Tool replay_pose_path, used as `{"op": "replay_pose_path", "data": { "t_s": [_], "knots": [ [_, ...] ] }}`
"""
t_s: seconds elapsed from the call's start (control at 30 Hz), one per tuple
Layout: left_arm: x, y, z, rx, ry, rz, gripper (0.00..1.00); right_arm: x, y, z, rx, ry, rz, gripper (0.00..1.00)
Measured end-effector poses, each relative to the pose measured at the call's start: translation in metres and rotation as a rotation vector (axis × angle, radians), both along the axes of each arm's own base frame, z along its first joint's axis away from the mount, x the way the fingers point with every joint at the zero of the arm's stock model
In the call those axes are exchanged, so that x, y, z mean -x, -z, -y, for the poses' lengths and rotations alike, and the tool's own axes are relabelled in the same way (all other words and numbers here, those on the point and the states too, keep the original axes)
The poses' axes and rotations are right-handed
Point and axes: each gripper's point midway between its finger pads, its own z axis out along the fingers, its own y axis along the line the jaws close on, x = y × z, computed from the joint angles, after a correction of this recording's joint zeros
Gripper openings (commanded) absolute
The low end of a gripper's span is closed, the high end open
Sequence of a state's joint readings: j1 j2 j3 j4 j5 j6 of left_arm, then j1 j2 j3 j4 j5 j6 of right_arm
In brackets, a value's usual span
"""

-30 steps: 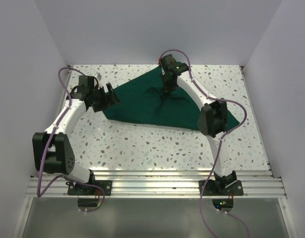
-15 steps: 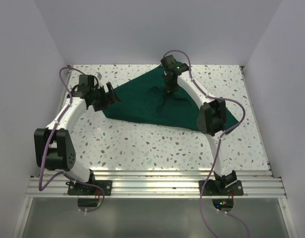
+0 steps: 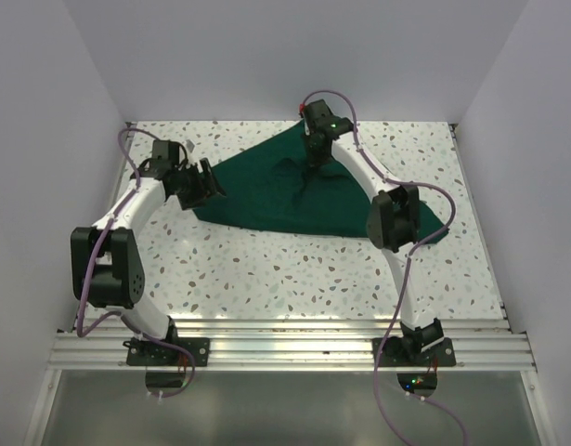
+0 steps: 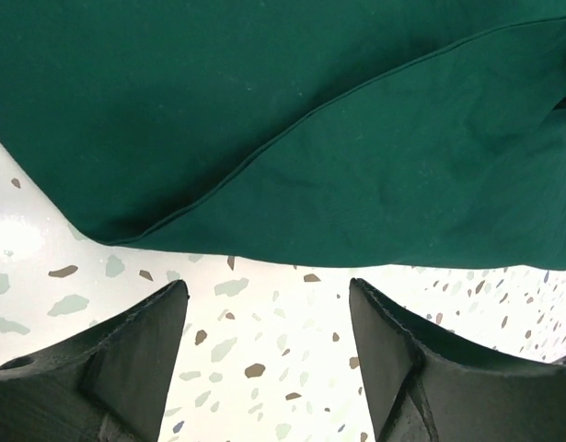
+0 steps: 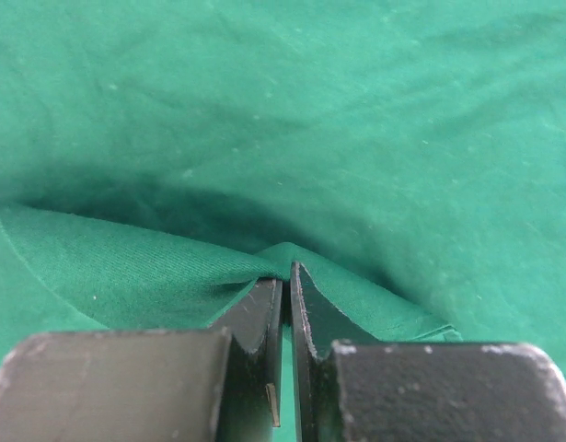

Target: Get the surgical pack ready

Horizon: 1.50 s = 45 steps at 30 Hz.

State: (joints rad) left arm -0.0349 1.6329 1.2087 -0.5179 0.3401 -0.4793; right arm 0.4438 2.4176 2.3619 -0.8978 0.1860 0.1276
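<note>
My right gripper will lower slightly and open its fingers to let go of the drape, because the pinched fold (image 3: 307, 176) (image 5: 262, 262) is already low over the drape's middle.
The dark green cloth drape (image 3: 266, 190) lies on the speckled table (image 3: 294, 269), folded into a broad triangle. Pinching up a ridge of cloth near its middle is my right gripper (image 3: 314, 170), shut on the drape; the right wrist view shows the fold (image 5: 172, 262) clamped between the closed jaws (image 5: 286, 276). My left gripper (image 3: 208, 183) sits at the drape's left corner with its jaws open. In the left wrist view, the gripper (image 4: 264, 295) has only bare table between its fingers (image 4: 135, 359), and the drape's hemmed edge (image 4: 292, 157) lies just ahead of the tips.
White walls enclose the table on the left, back and right (image 3: 508, 111). An aluminium rail (image 3: 294, 348) carrying both arm bases runs along the near edge. Purple cables (image 3: 443, 214) loop off both arms.
The left arm has reached a little farther toward the drape's left corner and its jaws have narrowed somewhat. The right gripper stays shut on the cloth, shifted slightly back.
</note>
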Motion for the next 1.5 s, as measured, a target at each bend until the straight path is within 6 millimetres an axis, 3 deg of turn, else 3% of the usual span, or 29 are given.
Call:
{"op": "replay_pose_path", "data": {
  "t_s": [0.27, 0.53, 0.6, 0.67, 0.73, 0.97, 1.1, 1.3, 1.4, 1.5],
  "knots": [
    [0.001, 0.003, 0.004, 0.022, 0.016, -0.013, 0.72, -0.006, 0.014, -0.005, -0.015, -0.009, -0.008, 0.03],
    [0.002, 0.005, 0.008, 0.042, 0.03, -0.023, 0.72, -0.01, 0.021, 0.002, -0.01, 0.007, -0.015, 0.14],
    [0.002, 0.007, 0.009, 0.044, 0.032, -0.029, 0.72, -0.011, 0.023, 0.003, -0.007, 0.012, -0.013, 0.24],
    [0.002, 0.008, 0.009, 0.046, 0.033, -0.033, 0.72, -0.015, 0.027, 0.006, 0.007, 0.025, -0.008, 0.63],
    [0.002, 0.01, 0.009, 0.047, 0.034, -0.036, 0.72, -0.018, 0.029, 0.007, 0.012, 0.034, -0.003, 0.67],
    [0.0, 0.007, 0.009, 0.046, 0.034, -0.029, 0.72, -0.033, 0.02, 0.012, -0.022, 0.088, 0.038, 0.67],
    [0.0, 0.007, 0.009, 0.046, 0.034, -0.029, 0.7, -0.024, 0.018, 0.006, -0.084, 0.079, 0.003, 0.56],
    [-0.006, 0.008, 0.009, 0.046, 0.033, -0.031, 0.69, -0.011, 0.015, -0.01, -0.184, 0.054, -0.049, 0.59],
    [-0.011, 0.009, 0.01, 0.047, 0.034, -0.033, 0.67, -0.01, 0.004, -0.014, -0.206, 0.046, -0.039, 0.57],
    [-0.013, 0.015, 0.01, 0.048, 0.034, -0.046, 0.64, -0.007, -0.018, -0.02, -0.256, 0.036, -0.021, 0.46]
  ]
}}
